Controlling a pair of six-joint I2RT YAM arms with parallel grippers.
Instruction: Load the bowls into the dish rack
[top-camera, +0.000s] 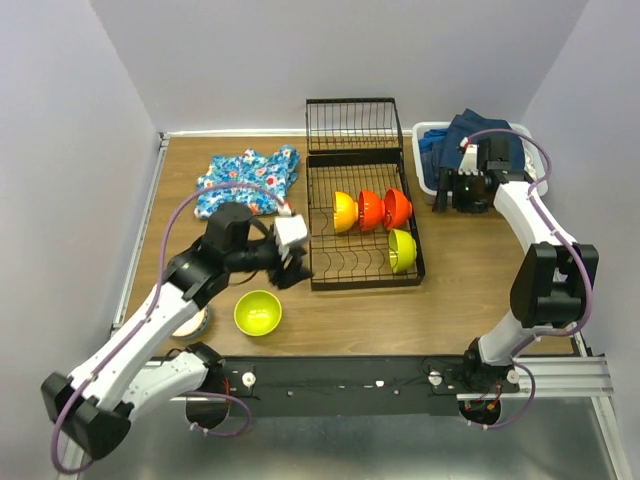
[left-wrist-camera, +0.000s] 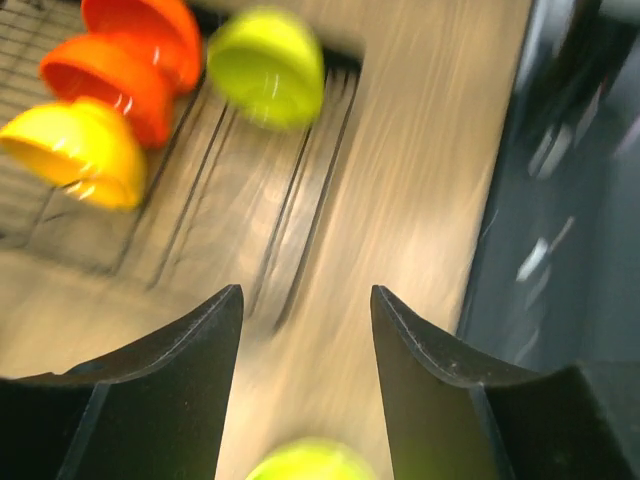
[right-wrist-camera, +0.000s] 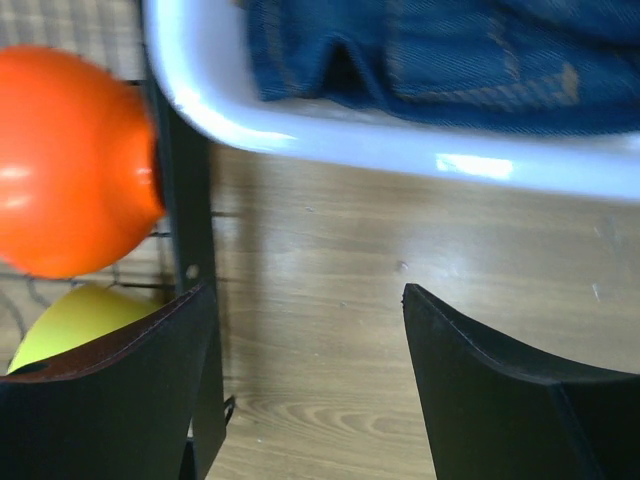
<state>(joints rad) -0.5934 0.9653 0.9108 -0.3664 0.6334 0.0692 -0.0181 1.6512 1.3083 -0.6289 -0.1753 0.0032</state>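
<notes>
My left gripper will move back and down onto the near rim of the loose lime-green bowl, because the bowl sits below and back from the fingers.
The black wire dish rack (top-camera: 362, 265) stands mid-table. In it stand a yellow bowl (top-camera: 345, 211), an orange bowl (top-camera: 371, 209), a red-orange bowl (top-camera: 397, 208) and a lime-green bowl (top-camera: 402, 250). A second lime-green bowl (top-camera: 258, 312) sits upright on the table in front of the rack's left corner. A pale bowl (top-camera: 192, 323) is mostly hidden under my left arm. My left gripper (top-camera: 293, 268) is open and empty, just above and behind the loose lime-green bowl (left-wrist-camera: 310, 462). My right gripper (top-camera: 452, 203) is open and empty beside the rack's right side (right-wrist-camera: 185, 200).
A white basket (top-camera: 426, 170) of dark blue clothes stands at the back right, its rim (right-wrist-camera: 400, 140) close ahead of my right gripper. A blue floral cloth (top-camera: 248, 180) lies at the back left. The rack's hinged end section (top-camera: 350, 125) stands behind it.
</notes>
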